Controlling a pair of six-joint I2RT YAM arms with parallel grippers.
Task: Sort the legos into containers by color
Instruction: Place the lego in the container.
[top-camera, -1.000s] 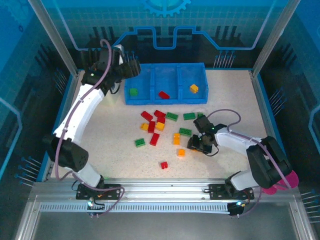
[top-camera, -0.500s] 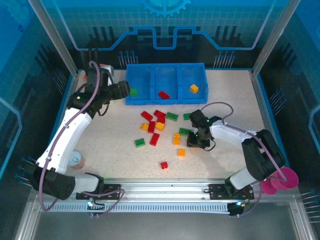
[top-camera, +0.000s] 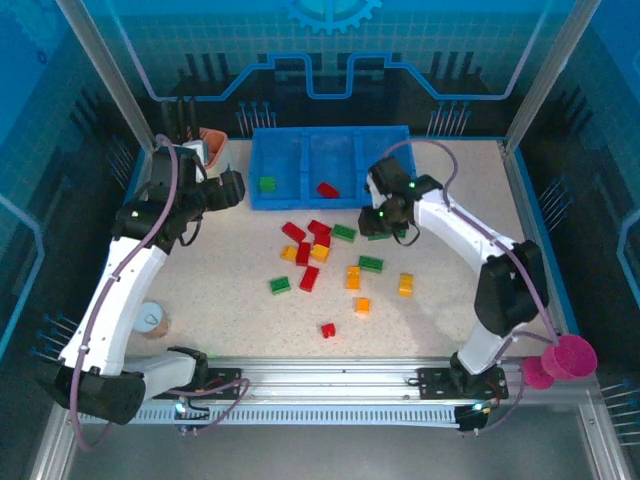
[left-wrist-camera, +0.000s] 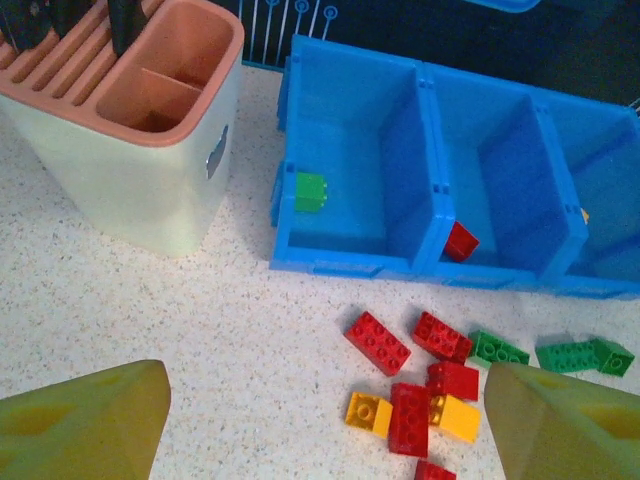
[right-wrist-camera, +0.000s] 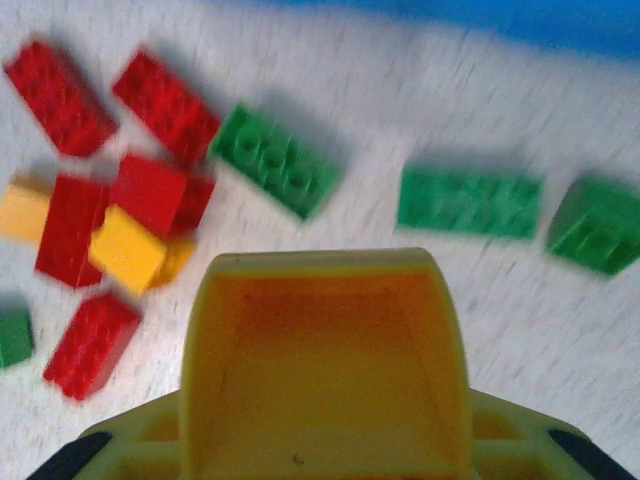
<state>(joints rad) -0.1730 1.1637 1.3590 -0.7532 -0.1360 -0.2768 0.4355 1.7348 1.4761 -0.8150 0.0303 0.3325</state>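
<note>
My right gripper is holding the orange-yellow brick and next needs to move outward over the tray's near side and release it, because the tray's section farthest from the holder is that way.
The blue tray (top-camera: 330, 150) (left-wrist-camera: 345, 262) holds a green brick (top-camera: 267, 184) (left-wrist-camera: 310, 191) in its left compartment and a red brick (top-camera: 327, 189) (left-wrist-camera: 461, 241) in the middle one. Several red, green and orange-yellow bricks lie loose in front of it, among them a red brick (left-wrist-camera: 378, 342) and a green brick (right-wrist-camera: 275, 160). My left gripper (top-camera: 228, 188) (left-wrist-camera: 320, 430) hangs open left of the tray, above bare table. My right gripper (top-camera: 385, 215) (right-wrist-camera: 325, 445) hovers just in front of the right compartment, shut on an orange-yellow brick (right-wrist-camera: 325, 340).
A beige holder (top-camera: 205, 150) (left-wrist-camera: 130, 170) with black tools stands left of the tray, close to my left gripper. A magenta cup (top-camera: 562, 360) sits off the table's front right corner. A small round object (top-camera: 152, 318) lies at the left edge.
My right arm rose from the middle-right of the table and swung back toward the tray; an orange brick now shows where it was. My left arm drew back leftward off the tray.
</note>
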